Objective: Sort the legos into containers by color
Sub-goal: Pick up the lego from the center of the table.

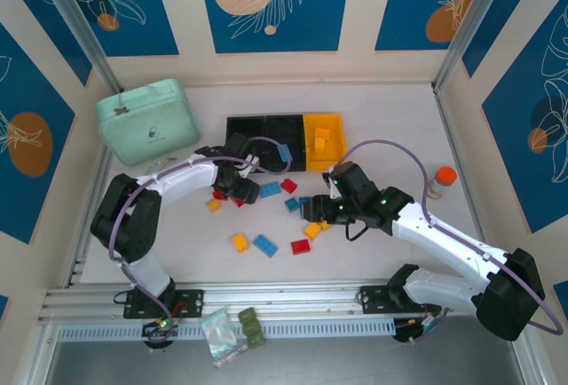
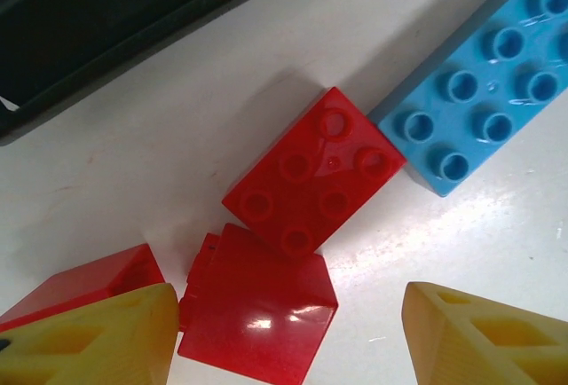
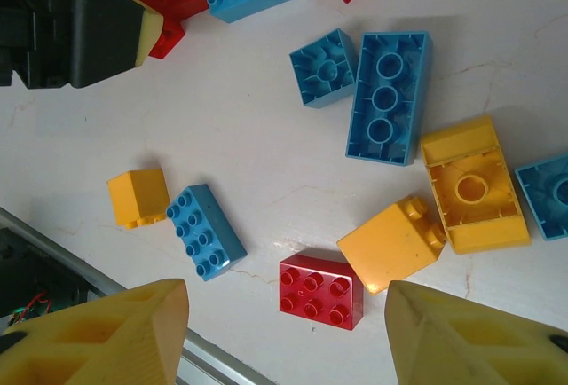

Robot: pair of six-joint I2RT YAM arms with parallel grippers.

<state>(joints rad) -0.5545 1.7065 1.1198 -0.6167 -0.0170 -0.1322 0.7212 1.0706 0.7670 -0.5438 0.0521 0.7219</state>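
The side-lying red lego (image 1: pixel 238 202) (image 2: pixel 257 305) sits between my fingers and crowds the one over another red lego, so I should move my left gripper toward that finger to center the lego and close.
The containers (image 1: pixel 266 123) stand in a row at the back, two black and one yellow-orange (image 1: pixel 333 128), with a blue lego (image 1: pixel 284 152) in the middle one. My left gripper (image 1: pixel 229 192) (image 2: pixel 284 341) is open low over the table. A red lego on its side (image 2: pixel 257 314) lies between its fingers, close against the left finger (image 2: pixel 98 341). A studded red lego (image 2: pixel 311 172) and a blue one (image 2: pixel 488 83) lie just beyond. My right gripper (image 1: pixel 321 216) (image 3: pixel 288 332) hangs open above a red lego (image 3: pixel 321 290), with yellow (image 3: pixel 390 245) and blue (image 3: pixel 206 231) legos around it.
A mint-green case (image 1: pixel 148 121) sits at the back left. An orange-capped bottle (image 1: pixel 441 181) stands at the right. A clear bag (image 1: pixel 219 332) and dark green blocks (image 1: pixel 252 327) lie by the near rail. Loose legos are scattered between the arms.
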